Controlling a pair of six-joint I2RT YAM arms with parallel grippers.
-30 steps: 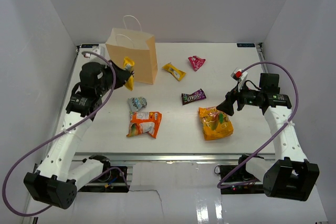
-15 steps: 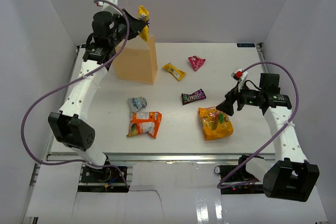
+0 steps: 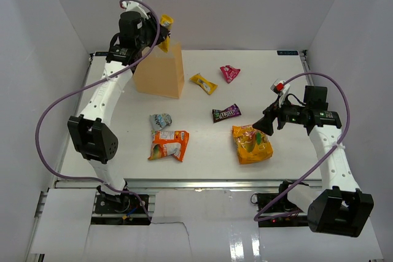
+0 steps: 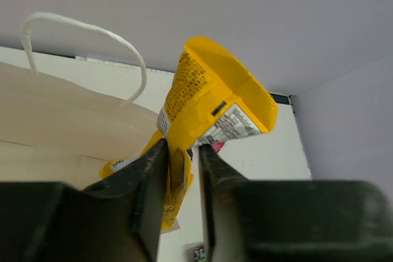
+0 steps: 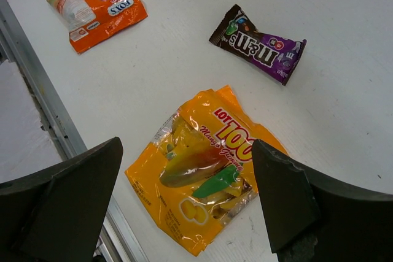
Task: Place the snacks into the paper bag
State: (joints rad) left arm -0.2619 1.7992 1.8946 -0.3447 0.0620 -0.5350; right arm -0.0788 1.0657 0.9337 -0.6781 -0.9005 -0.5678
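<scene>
I will next move my right gripper away from my base past the mango gummy bag (image 3: 250, 143). Then I will turn it and lower it to the middle of the dark purple packet.
My left gripper (image 3: 161, 34) is raised above the tan paper bag (image 3: 161, 72) and shut on a yellow wrapper (image 3: 165, 24), seen close in the left wrist view (image 4: 209, 93) beside a white handle (image 4: 132, 59). My right gripper (image 3: 265, 126) is open, hovering over the large orange-yellow mango gummy bag (image 3: 250, 143), which fills the right wrist view (image 5: 206, 167). On the table lie a dark purple packet (image 3: 226, 113), a magenta packet (image 3: 229, 73), a second yellow packet (image 3: 203, 82), a silver-blue packet (image 3: 161, 121) and an orange-white pouch (image 3: 169, 145).
White walls enclose the table on three sides. The table's front metal rail (image 3: 196, 183) runs along the near edge, and it shows at the left of the right wrist view (image 5: 43, 99).
My left arm has lifted the yellow wrapper from beside the bag's front to above its top, then shifted slightly. The right arm has not moved.
</scene>
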